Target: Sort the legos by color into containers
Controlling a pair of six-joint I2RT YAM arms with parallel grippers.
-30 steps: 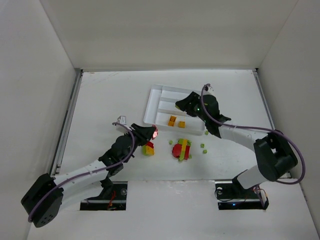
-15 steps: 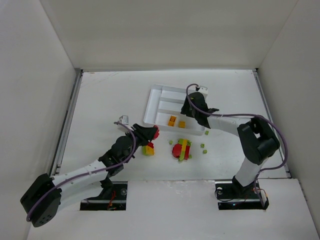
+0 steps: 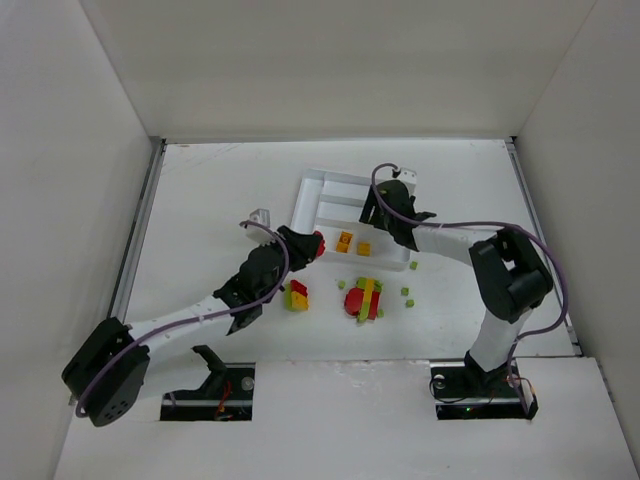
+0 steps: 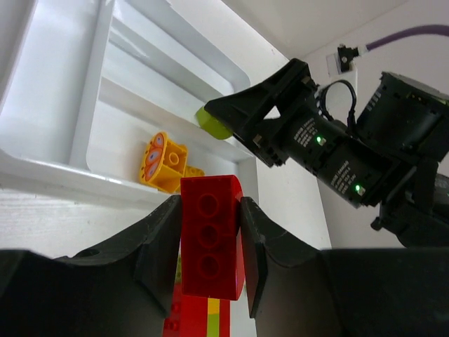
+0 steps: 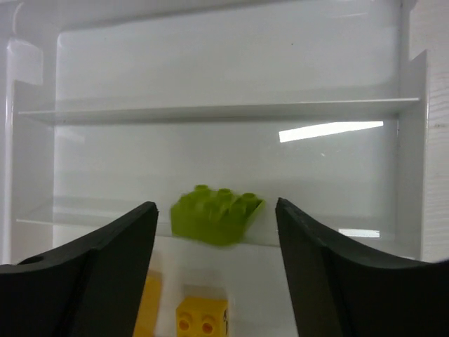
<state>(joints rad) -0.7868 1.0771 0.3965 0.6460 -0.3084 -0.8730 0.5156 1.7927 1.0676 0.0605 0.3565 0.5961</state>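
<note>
The tray's far slot [image 4: 149, 36] is empty and lies outward of my left gripper, past the dividers. I should next move my left gripper outward over it to release the red brick [image 4: 210, 235].
My left gripper [image 4: 210, 239] is shut on a red brick [image 4: 210, 235] and holds it above the table just short of the white tray's near wall [image 4: 42, 168]; in the top view it [image 3: 312, 245] is at the tray's near-left corner. My right gripper [image 5: 217, 232] is open over the tray [image 5: 210, 84]. A blurred lime green brick [image 5: 216, 213] sits between its spread fingers [image 5: 105, 260], touching neither, above a divider. Two yellow-orange bricks [image 5: 202, 317] lie in the nearest slot, also seen from above [image 3: 344, 240].
A clump of red, yellow and green bricks [image 3: 365, 298] lies on the table near the tray. A red and yellow piece [image 3: 297, 295] lies under the left arm. Small green bricks [image 3: 407, 292] are scattered to the right. White walls enclose the table.
My left gripper has moved up and right toward the tray with the red brick. My right gripper swung left over the tray's slots, then came down and opened, letting go of the green brick.
</note>
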